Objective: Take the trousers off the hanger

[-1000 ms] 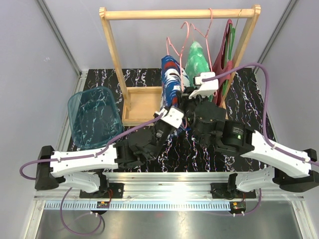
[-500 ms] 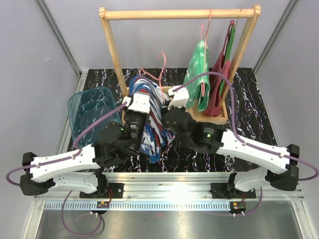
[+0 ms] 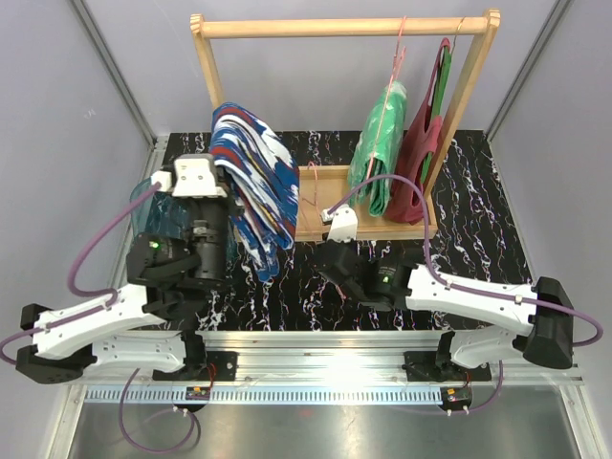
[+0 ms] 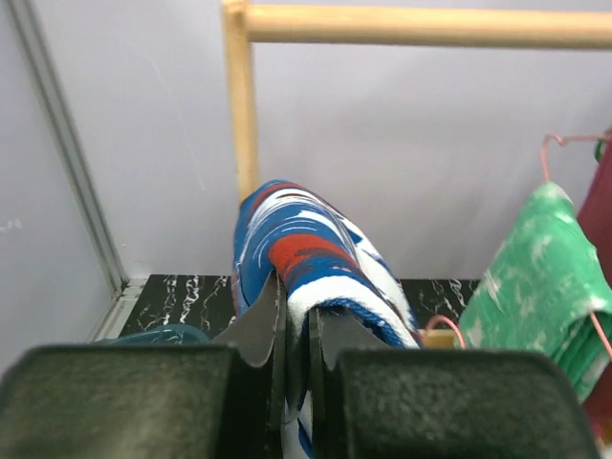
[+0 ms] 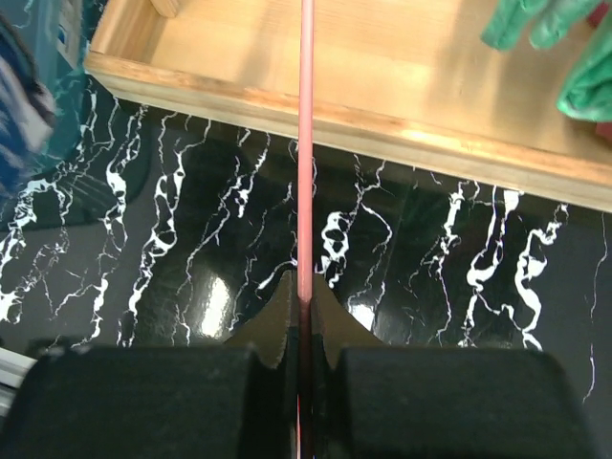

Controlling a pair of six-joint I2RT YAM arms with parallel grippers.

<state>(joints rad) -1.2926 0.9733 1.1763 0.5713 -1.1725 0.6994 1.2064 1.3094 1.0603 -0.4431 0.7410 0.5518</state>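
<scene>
Next, the left gripper lowers over the teal bin (image 3: pixel 164 216) (image 4: pixel 161 336), below and to its left in the top view, and releases, since the hanger is bare.
My left gripper (image 3: pixel 222 170) is shut on the dark blue trousers with red and white patches (image 3: pixel 253 186) and holds them up off the table, left of the rack's base; the cloth drapes over the fingers in the left wrist view (image 4: pixel 306 239). My right gripper (image 3: pixel 328 214) is shut on a bare pink wire hanger (image 5: pixel 306 143), low over the table at the base's front edge. The green mottled trousers (image 3: pixel 378 143) hang on another pink hanger (image 3: pixel 396 57) from the rack's top bar (image 3: pixel 344 27).
A maroon garment (image 3: pixel 421 163) hangs at the rack's right end. The wooden base tray (image 3: pixel 382 228) lies under the garments. A teal bin (image 3: pixel 158 206) sits at the left, mostly hidden by my left arm. Grey walls close in on three sides.
My left gripper has carried the blue trousers left and up, away from the hanger. My right gripper has pulled the bare pink hanger down toward the table front.
</scene>
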